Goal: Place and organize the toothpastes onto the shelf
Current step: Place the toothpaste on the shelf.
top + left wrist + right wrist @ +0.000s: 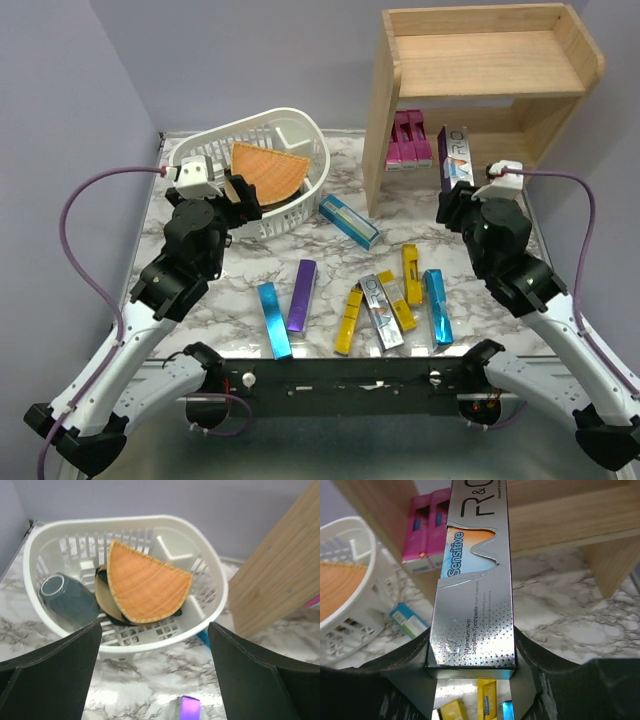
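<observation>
The lower shelf has pink toothpastes at one end, and its other end is empty. I need to move my right gripper outward and right in the top view next and release the carton (452, 158) on that empty end.
My right gripper (472, 660) is shut on a silver-purple toothpaste carton (475, 595), held lengthwise and pointing at the wooden shelf (560, 515). From above, that carton (452, 158) is at the shelf's (480, 60) lower opening, beside three pink toothpastes (409, 142) standing inside. My left gripper (155, 680) is open and empty above the marble, facing the white basket (150, 647), with a purple toothpaste (190, 709) just below it. Several more toothpastes lie near the front: blue (273, 320), purple (301, 295), yellow (348, 318), silver (380, 312), blue (437, 306) and a teal one (350, 220).
The white basket (255, 165) at the back left holds an orange wedge (145, 585) and a grey cup (67, 597). The shelf's side panel (280, 575) rises just right of the basket. Purple cables loop out from both wrists.
</observation>
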Motion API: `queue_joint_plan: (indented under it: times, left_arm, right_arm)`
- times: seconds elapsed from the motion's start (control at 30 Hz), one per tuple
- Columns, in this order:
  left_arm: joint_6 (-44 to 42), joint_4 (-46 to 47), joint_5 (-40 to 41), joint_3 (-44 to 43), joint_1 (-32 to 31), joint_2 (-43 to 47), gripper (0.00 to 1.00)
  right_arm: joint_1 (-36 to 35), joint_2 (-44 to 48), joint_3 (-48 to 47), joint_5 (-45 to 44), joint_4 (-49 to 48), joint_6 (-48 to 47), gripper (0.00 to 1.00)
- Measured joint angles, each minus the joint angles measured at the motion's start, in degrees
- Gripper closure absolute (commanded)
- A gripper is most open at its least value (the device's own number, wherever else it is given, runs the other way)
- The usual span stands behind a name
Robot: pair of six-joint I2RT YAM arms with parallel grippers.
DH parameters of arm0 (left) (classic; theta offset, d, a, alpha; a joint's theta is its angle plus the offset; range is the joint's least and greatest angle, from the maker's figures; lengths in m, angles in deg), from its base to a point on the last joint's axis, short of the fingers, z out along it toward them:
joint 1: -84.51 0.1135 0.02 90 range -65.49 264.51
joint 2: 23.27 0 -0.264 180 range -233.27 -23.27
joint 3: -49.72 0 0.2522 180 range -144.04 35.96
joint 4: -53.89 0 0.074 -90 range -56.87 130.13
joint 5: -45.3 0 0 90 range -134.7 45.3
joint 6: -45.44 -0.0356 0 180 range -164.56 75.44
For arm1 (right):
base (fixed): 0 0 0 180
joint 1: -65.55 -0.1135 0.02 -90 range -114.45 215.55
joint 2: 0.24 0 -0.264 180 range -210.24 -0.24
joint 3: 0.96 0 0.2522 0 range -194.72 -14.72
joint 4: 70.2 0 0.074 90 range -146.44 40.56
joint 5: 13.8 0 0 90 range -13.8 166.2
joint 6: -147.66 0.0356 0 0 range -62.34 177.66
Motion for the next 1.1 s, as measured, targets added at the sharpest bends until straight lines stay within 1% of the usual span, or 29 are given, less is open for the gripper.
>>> queue_joint_plan:
  times: [0.03,0.07,0.17,0.23,0.3,0.37,0.4,0.6,0.8,0.93,0.97,1.1]
  left_arm:
    - [0.0,0.3,-1.7,1.8,1.6,-0.2,0.01]
    - [0.0,0.2,-2.9,3.4,3.0,-0.5,0.01]
    - [-0.7,0.2,-5.3,6.4,4.0,-0.3,0.01]
    - [-1.3,1.1,-6.4,8.0,4.0,1.1,0.01]
    - [-2.0,2.1,-6.5,9.0,4.0,3.0,0.01]
    - [-2.8,3.5,-6.5,9.6,4.0,5.3,0.01]
    - [-3.1,4.2,-6.4,9.7,4.0,6.1,0.01]
    - [-4.4,6.9,-6.3,9.8,4.0,7.8,0.01]
    - [-5.2,7.3,-6.2,10.4,4.0,7.3,0.01]
    - [-5.3,7.3,-6.2,10.7,4.0,6.6,0.01]
    - [-5.4,7.4,-6.2,10.7,4.0,6.5,0.01]
    - [-5.8,7.8,-5.8,11.2,4.0,6.5,0.01]
  right_arm:
    - [1.6,-1.3,-1.1,0.2,0.3,0.0,0.78]
    - [4.6,-3.1,-3.0,0.9,0.8,0.0,0.78]
    - [10.8,-7.5,-5.7,3.6,-0.6,-0.5,0.78]
    - [14.6,-9.4,-5.8,5.7,-1.9,-1.3,0.78]
    - [20.0,-11.7,-5.8,9.5,-4.1,-3.3,0.78]
    - [23.2,-13.0,-5.6,11.8,-5.7,-4.5,0.78]
    - [26.7,-14.1,-4.8,14.7,-8.3,-5.8,0.78]
    - [37.3,-19.4,-2.9,25.1,-16.2,-10.3,0.77]
    - [44.9,-27.0,-2.9,34.0,-23.1,-13.8,0.76]
    - [47.1,-30.8,-3.0,37.2,-24.7,-16.5,0.75]
    - [47.8,-31.8,-3.0,38.1,-25.3,-17.1,0.74]
    - [48.9,-34.2,-3.8,40.3,-27.5,-19.5,0.61]
